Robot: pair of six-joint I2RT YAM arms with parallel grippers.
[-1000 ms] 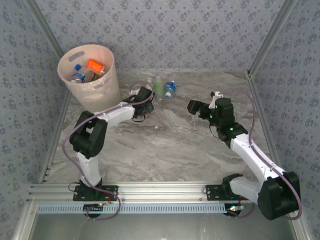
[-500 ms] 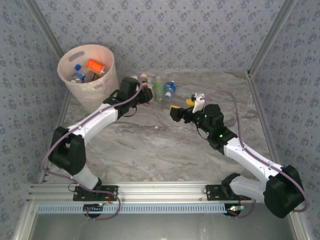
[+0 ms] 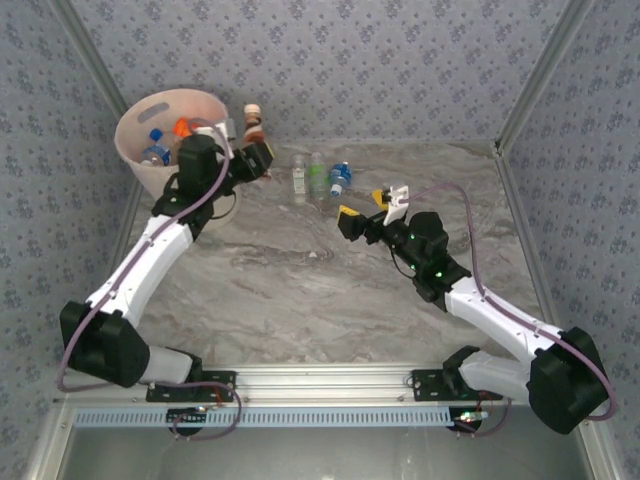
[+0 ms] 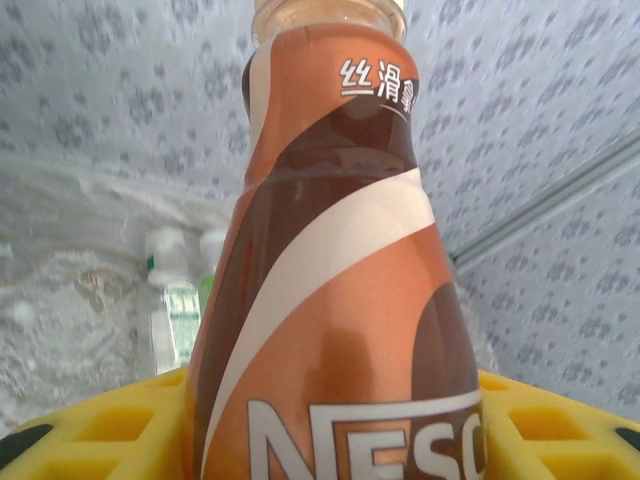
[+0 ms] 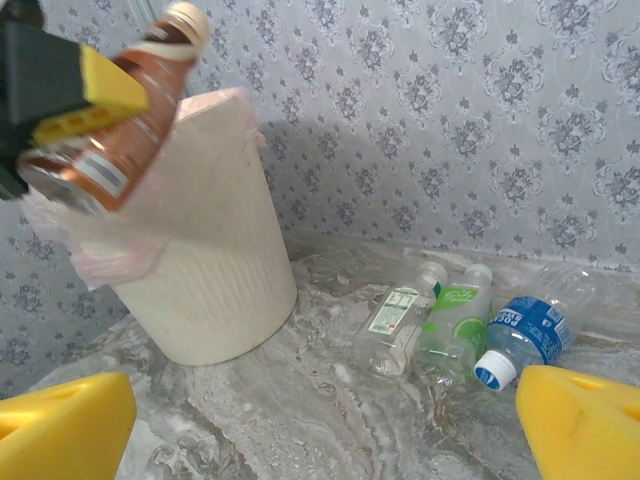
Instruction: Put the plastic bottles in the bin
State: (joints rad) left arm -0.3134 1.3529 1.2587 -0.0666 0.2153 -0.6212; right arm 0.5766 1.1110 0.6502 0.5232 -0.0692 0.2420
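Note:
The bottle swings sideways in my left gripper over the bin's opening [image 3: 168, 134] next for release. That opening lies beside the gripper, to its left.
My left gripper [image 3: 254, 142] is shut on a brown and orange bottle [image 3: 254, 122], held up beside the right rim of the pale pink bin [image 3: 190, 188]. The left wrist view has that bottle [image 4: 330, 300] upright between my yellow pads [image 4: 555, 420]. From the right wrist, the held bottle [image 5: 120, 120] tilts over the bin [image 5: 200, 260]. Three bottles lie on the table by the back wall: white-labelled [image 5: 400, 315], green-labelled [image 5: 455, 320] and blue-labelled [image 5: 520, 335]. My right gripper [image 3: 365, 206] hovers open just in front of them, nothing between its fingers [image 5: 60, 430].
Several bottles lie inside the bin, among them an orange-labelled one [image 3: 186, 128] and a blue-capped one [image 3: 155, 150]. Patterned walls close in the back and both sides. The marble tabletop [image 3: 300, 290] stretches between the arms.
My left arm has lifted the brown bottle off the table and swung it left and up to the bin's rim. My right gripper moved left toward the lying bottles, then held still.

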